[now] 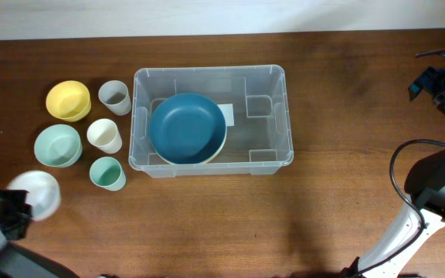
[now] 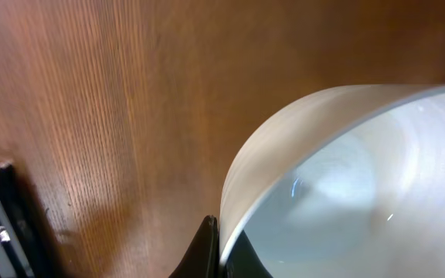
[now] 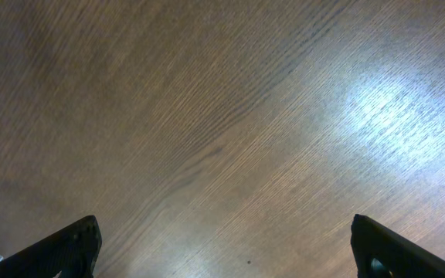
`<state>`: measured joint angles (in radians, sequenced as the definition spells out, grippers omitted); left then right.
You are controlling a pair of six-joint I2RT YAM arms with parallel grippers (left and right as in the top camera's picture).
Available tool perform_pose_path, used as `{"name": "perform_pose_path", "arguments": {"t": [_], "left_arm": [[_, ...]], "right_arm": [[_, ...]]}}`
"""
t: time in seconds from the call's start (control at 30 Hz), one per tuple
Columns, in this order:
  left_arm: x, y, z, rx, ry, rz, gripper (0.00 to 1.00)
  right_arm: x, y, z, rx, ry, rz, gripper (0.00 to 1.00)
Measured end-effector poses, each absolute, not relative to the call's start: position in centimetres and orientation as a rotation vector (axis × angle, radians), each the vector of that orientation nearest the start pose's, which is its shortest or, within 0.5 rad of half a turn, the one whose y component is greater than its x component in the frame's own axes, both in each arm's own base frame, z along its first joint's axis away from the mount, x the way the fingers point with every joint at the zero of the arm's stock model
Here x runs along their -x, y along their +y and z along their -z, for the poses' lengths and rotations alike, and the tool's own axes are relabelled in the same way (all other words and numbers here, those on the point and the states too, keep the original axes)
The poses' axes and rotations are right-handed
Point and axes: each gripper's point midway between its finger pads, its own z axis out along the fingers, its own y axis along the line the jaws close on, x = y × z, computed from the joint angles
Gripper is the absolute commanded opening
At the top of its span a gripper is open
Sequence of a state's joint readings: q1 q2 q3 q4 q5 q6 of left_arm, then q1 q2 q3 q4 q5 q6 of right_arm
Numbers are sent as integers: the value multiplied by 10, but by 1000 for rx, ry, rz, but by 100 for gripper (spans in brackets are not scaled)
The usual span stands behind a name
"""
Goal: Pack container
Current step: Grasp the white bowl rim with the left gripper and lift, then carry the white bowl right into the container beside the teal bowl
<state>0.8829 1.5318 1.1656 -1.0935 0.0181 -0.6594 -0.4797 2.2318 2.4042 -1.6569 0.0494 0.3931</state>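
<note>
The left gripper rises, carries the bowl across and lowers it to release next, since the container's empty half point(image 1: 254, 128) lies to the gripper's right in the overhead view.
The clear plastic container point(image 1: 211, 120) stands at the table's middle with a dark blue bowl point(image 1: 187, 127) inside its left half. My left gripper point(image 1: 18, 210) is at the front left, shut on the rim of a white bowl point(image 1: 37, 193); the left wrist view shows the fingers point(image 2: 222, 251) pinching that rim point(image 2: 346, 177) above the wood. My right gripper point(image 3: 226, 247) is open and empty over bare table; its arm point(image 1: 439, 185) is at the right edge.
Left of the container stand a yellow bowl point(image 1: 69, 100), a mint green bowl point(image 1: 58, 145), a grey cup point(image 1: 114, 97), a cream cup point(image 1: 104, 136) and a green cup point(image 1: 107, 173). Cables and arm parts sit at the far right point(image 1: 439, 85).
</note>
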Motion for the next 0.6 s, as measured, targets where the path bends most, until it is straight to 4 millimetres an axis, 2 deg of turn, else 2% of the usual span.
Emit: {"name": "perform_pose_path", "arguments": {"t": [0.1,0.2,0.33,0.4,0.47,0.5,0.53,0.6], "left_arm": [[-196,222,-142,2005,2082,45,1],[-218,208,-181,1841,2018,164,1],[-268,163,-234,1482,2001,373,1],[-296,130,-260,1262,2010,469,1],[-321,87,-285,1031,2027,563,1],[-332,58,-294,909,2047,617,1],[-337,42,-299,845,2057,643,1],[-349,-15,-308,641,2099,727,1]], "right_arm": [[-381,-208,-178,-1294,2769,81,99],[-381,-208,-178,-1294,2769,82,99],[-381,-208,-178,-1294,2769,82,99],[-381,-208,-178,-1295,2769,82,99],[-381,-208,-178,-1295,2769,82,99],[-381,-208,-178,-1294,2769,82,99],[-381,-208,-178,-1295,2769,82,99],[-381,-208,-178,-1295,2769,81,99]]}}
